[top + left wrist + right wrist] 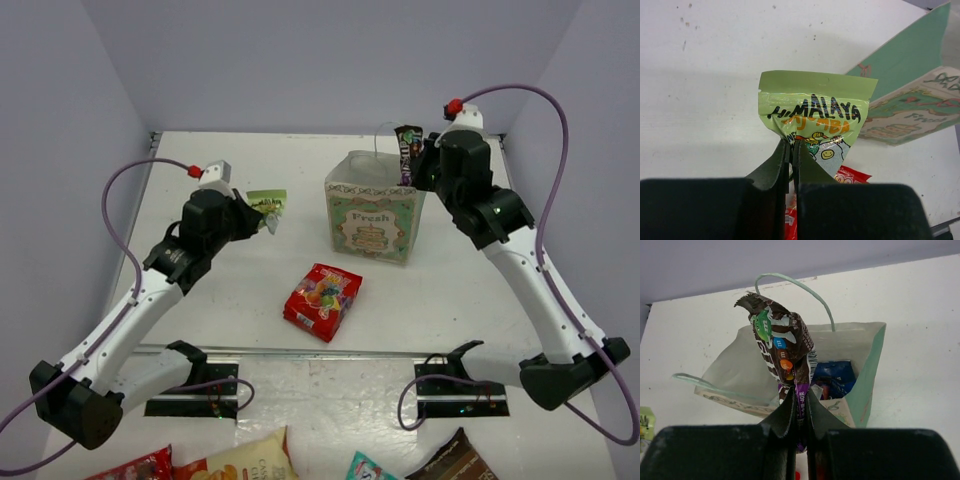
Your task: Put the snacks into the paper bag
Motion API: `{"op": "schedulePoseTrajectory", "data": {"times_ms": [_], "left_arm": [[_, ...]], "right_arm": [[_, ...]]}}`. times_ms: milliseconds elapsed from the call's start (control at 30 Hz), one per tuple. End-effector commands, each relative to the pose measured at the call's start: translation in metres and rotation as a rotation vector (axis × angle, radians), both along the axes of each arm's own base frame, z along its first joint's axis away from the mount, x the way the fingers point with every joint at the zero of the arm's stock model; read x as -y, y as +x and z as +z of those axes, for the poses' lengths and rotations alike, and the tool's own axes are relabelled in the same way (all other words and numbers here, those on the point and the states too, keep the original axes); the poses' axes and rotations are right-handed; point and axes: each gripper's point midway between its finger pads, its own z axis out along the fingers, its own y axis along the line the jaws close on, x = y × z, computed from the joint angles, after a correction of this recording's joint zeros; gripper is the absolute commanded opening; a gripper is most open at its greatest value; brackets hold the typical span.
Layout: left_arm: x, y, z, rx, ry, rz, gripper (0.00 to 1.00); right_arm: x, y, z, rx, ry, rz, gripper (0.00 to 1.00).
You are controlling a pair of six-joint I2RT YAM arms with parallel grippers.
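I should next move my right gripper to the left in the top view, over the bag's opening (370, 169) (830, 356), and let go, because the dark brown packet stands at the bag's side rim.
My left gripper (262, 213) is shut on the tiny green packet (267, 202) and holds it above the table, left of the paper bag (375, 222). In the left wrist view the packet (812, 112) sticks out of my gripper (791, 145), with the paper bag (910, 100) to the right. My right gripper (413, 166) is shut on a dark brown packet (407, 148) with a purple seam, upright over the bag's right rim. In the right wrist view the packet (780, 347) is above the open bag (735, 367), which holds the blue chip bag (837, 375). The red candy bag (323, 299) lies in front of the bag.
Along the near edge lie a large yellow-orange chip bag (245, 460), a red packet (135, 467), a teal packet (368, 467) and a big dark brown pouch (455, 460). Grey walls close in the table at left, right and back.
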Motion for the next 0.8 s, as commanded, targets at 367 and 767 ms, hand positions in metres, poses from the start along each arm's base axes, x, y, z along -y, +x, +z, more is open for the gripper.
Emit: {"op": "schedulePoseTrajectory", "data": {"times_ms": [367,767], "left_arm": [[0.013,0.037,0.147,0.320,0.022,-0.066,0.00],[0.042,0.065,0.208,0.530,-0.011,-0.156,0.00]], "right_arm": [[-0.009,0.049,0.035,0.204,-0.070,0.113,0.00],[-0.031,0.066,0.002,0.225,-0.104,0.224,0.03]]}}
